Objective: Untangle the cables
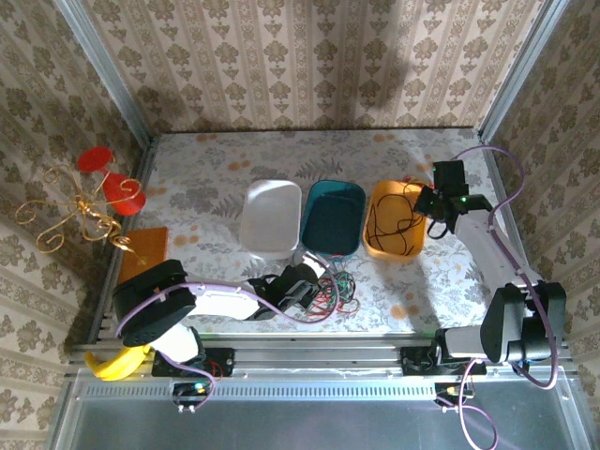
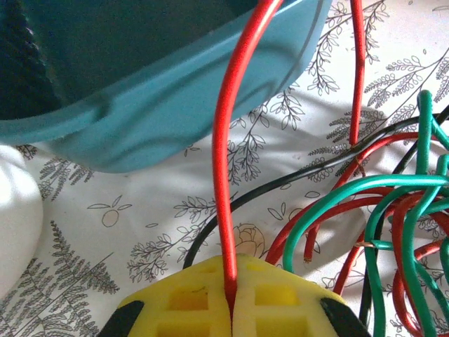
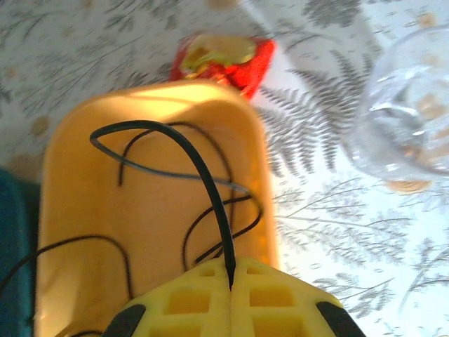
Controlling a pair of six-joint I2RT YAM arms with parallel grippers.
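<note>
The right gripper next moves toward the teal bin [image 1: 333,217], lowers over the orange bin's bottom and releases the black cable where black cable already lies.
A tangle of thin red, green and black cables [image 1: 336,292] lies on the floral table just in front of the teal bin [image 1: 333,217]. My left gripper [image 1: 314,281] sits at its left edge. Its yellow fingers [image 2: 280,302] are shut on a red cable [image 2: 223,140], which rises over the teal bin's rim [image 2: 175,119]. More red, green and black loops [image 2: 393,203] lie to the right. My right gripper [image 1: 433,208] hangs by the orange bin [image 1: 394,220], shut on a black cable [image 3: 203,175]. That cable arcs over the bin, where more black cable [image 3: 126,172] lies.
A white bin [image 1: 272,216] stands left of the teal one. A red packet [image 3: 224,60] and a clear glass [image 3: 407,119] sit beyond and beside the orange bin [image 3: 84,210]. A gold wire ornament [image 1: 84,211], a brown card [image 1: 145,248] and a banana [image 1: 117,366] lie at the left.
</note>
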